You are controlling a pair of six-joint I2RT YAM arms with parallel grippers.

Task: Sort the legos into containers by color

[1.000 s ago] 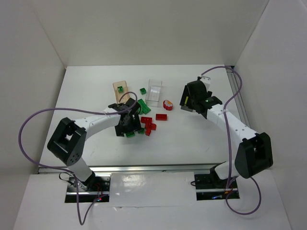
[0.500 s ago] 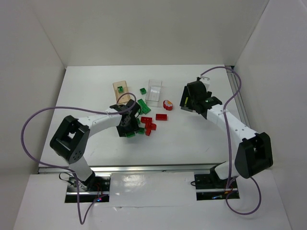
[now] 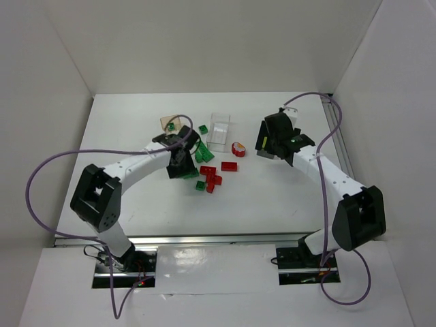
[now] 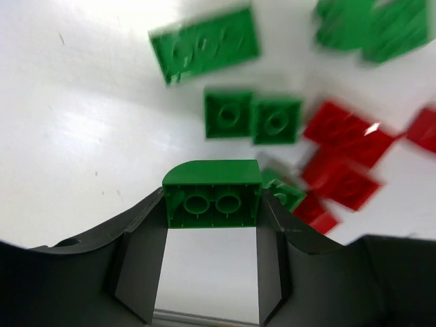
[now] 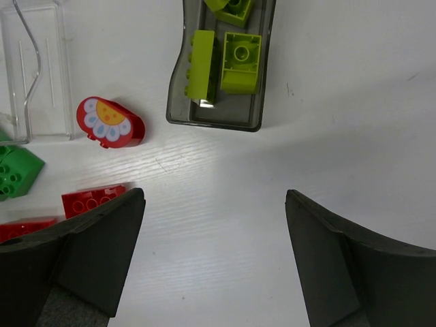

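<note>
The left gripper moves the dark green brick outward next, over the tan container point(image 3: 171, 124) that already holds a green brick, and releases it.
My left gripper point(image 3: 182, 155) is shut on a dark green brick point(image 4: 212, 194), held above the table just short of the left container point(image 3: 170, 125), which holds a green brick. Loose green bricks point(image 3: 204, 152) and red bricks point(image 3: 211, 176) lie to its right; they also show in the left wrist view, the green bricks point(image 4: 252, 119) beside the red bricks point(image 4: 344, 146). An empty clear container point(image 3: 219, 131) stands in the middle. My right gripper point(image 5: 212, 204) is open and empty, near a container point(image 5: 221, 65) with yellow-green bricks in it.
A red oval piece with a flower face point(image 5: 110, 122) lies beside the clear container point(image 5: 37, 68). A single green brick point(image 3: 203, 129) sits left of that container. White walls enclose the table on three sides. A purple cable loops over the left arm.
My left gripper has lifted the dark green brick from the pile and moved back toward the left container. The right arm has not moved.
</note>
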